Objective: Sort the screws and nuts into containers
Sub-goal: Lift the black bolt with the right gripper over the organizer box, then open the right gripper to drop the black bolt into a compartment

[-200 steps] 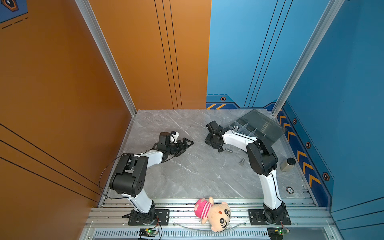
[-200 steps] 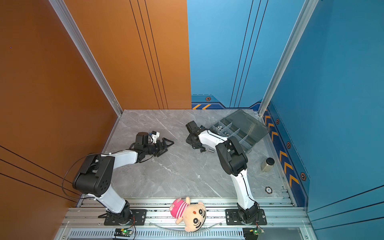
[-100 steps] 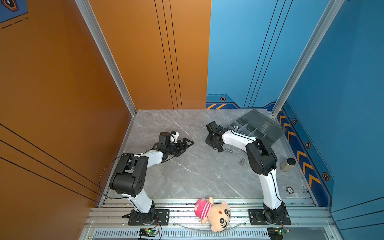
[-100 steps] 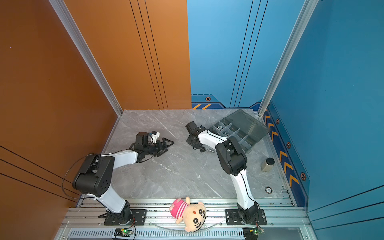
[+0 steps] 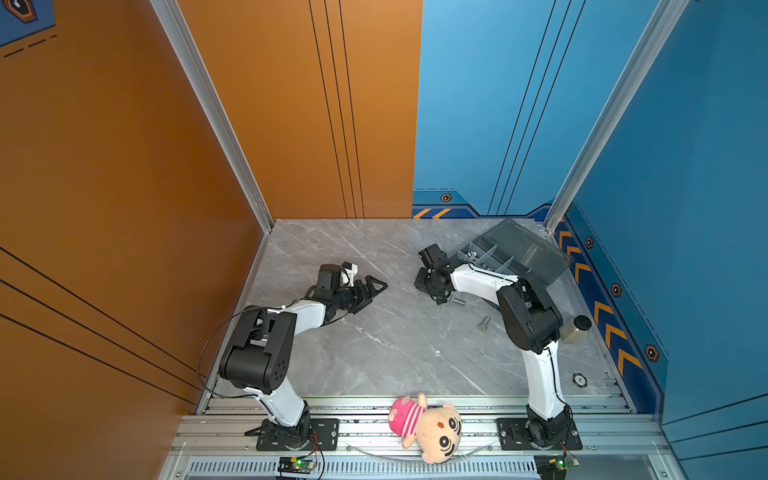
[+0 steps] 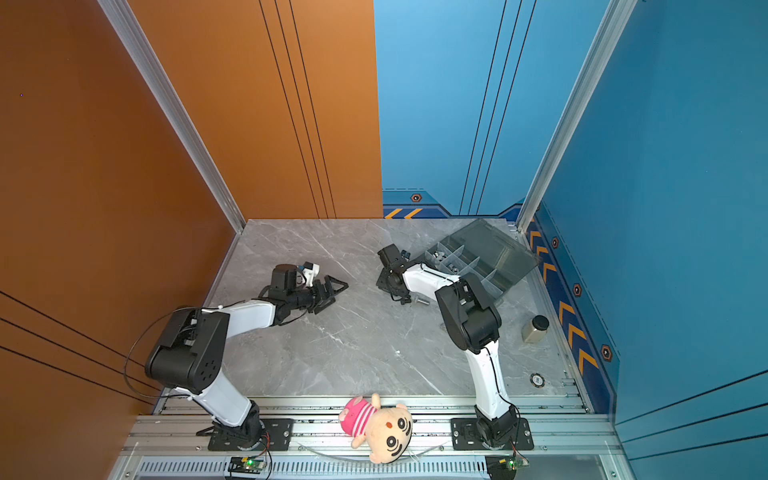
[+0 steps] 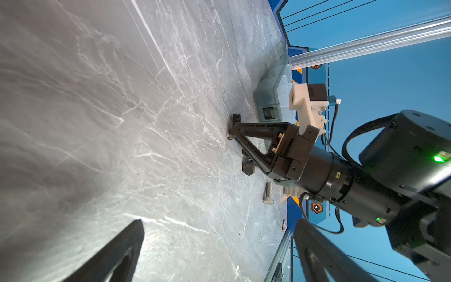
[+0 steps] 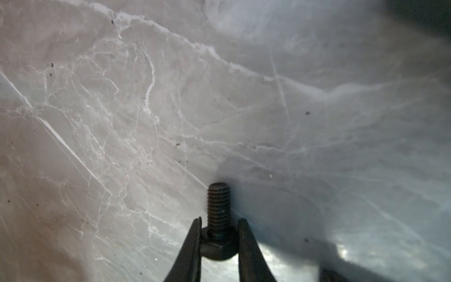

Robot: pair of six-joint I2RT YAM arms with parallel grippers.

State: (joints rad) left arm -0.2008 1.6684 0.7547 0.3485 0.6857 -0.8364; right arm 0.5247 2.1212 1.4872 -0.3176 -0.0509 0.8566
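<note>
The organizer's lid is open, so next my right gripper should rise from the table and cross over the organizer's corner section (image 6: 425, 259) to release the black screw's hex head.
My right gripper (image 8: 220, 219) is shut on a black screw (image 8: 219, 202). Its head is pinched between the fingertips and the threaded shank sticks out past them, close to the marble table. In the left wrist view the same gripper (image 7: 231, 133) holds that screw (image 7: 236, 118) near the grey organizer box (image 7: 271, 92). A dark hex-head screw (image 7: 248, 168) and a silver screw (image 7: 269, 193) lie beside it. My left gripper (image 7: 218, 221) hangs open and empty, left of centre in both top views (image 5: 374, 289). The nuts are too small to tell.
The open organizer (image 5: 515, 257) with clear dividers stands at the back right. Two silver screws (image 5: 457, 300) (image 5: 483, 323) lie by the right arm. A beige jar with a black cap (image 5: 575, 328) lies near the right wall. A plush doll (image 5: 428, 424) rests on the front rail.
The right gripper's jaws have closed on the black screw. The right arm has shifted slightly to the right in the top views, while the left arm has not visibly shifted.
</note>
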